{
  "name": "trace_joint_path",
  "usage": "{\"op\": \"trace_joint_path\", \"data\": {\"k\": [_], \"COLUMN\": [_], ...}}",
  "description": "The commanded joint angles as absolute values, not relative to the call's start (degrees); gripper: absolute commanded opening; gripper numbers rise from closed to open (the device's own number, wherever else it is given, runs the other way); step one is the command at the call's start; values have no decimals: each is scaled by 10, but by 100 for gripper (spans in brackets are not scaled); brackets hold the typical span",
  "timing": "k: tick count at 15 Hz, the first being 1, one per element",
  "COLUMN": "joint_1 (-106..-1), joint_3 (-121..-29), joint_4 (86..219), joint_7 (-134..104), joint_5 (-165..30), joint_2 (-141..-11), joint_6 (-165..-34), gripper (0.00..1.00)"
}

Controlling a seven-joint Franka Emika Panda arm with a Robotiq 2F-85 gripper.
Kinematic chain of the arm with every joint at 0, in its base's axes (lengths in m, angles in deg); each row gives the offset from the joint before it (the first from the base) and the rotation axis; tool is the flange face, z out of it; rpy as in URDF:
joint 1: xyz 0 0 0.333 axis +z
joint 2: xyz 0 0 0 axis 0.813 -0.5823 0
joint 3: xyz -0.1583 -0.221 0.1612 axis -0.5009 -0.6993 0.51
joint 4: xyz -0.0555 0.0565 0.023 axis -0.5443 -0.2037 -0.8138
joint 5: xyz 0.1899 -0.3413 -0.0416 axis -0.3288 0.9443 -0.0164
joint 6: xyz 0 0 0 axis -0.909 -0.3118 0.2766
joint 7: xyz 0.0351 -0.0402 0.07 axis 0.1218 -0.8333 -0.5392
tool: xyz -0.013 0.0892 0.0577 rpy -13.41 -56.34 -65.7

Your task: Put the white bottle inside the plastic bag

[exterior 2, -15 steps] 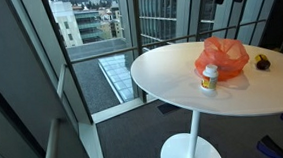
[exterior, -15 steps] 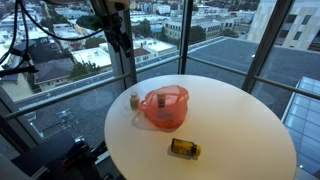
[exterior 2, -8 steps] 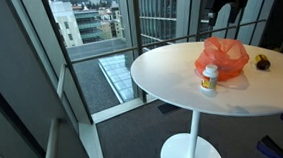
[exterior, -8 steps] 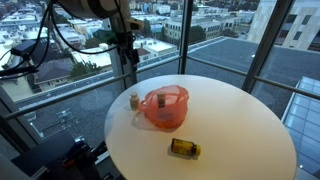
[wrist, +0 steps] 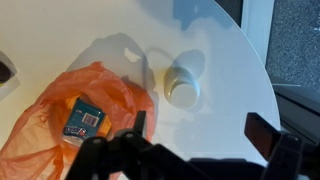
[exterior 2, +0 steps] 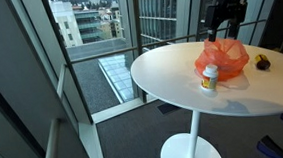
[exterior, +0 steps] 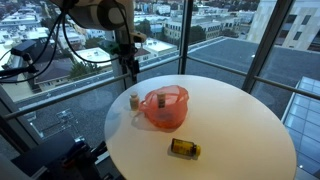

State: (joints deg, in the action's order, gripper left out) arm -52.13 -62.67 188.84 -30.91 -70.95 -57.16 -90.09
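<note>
The white bottle stands upright and uncovered beside the bag (exterior: 166, 108), so my gripper should lower over its top next, open fingers on either side.
The white bottle (exterior: 134, 100) stands upright on the round white table (exterior: 230, 125), right beside the orange plastic bag (exterior: 166, 108); both also show in an exterior view, the bottle (exterior 2: 211, 79) in front of the bag (exterior 2: 223, 57). In the wrist view the bottle (wrist: 184, 84) is seen from above, next to the bag (wrist: 70, 125), which holds a small blue and orange box (wrist: 85, 121). My gripper (exterior: 129, 68) hangs open and empty above the table's far edge, over the bottle. Its fingers (wrist: 200, 130) are spread wide.
A dark bottle with a yellow label (exterior: 184, 148) lies on its side near the table's front; it also shows in an exterior view (exterior 2: 263, 62). Glass window walls and railings stand close behind the table. The table edge drops off near the bottle.
My arm has come down from high above toward the table, nearer the bottle and bag. The bottle, bag and dark bottle have not moved.
</note>
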Motion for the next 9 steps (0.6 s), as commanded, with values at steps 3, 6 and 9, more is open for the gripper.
{"op": "trace_joint_path", "data": {"k": [3, 6, 9], "joint_1": [-509, -509, -508], "joint_3": [-637, -638, -639], "joint_4": [1888, 1888, 1893], "joint_7": [-310, -310, -316], "joint_5": [-709, -709, -702], "joint_2": [-575, -575, -595], "joint_6": [-900, -900, -918], "gripper": [100, 100, 100]}}
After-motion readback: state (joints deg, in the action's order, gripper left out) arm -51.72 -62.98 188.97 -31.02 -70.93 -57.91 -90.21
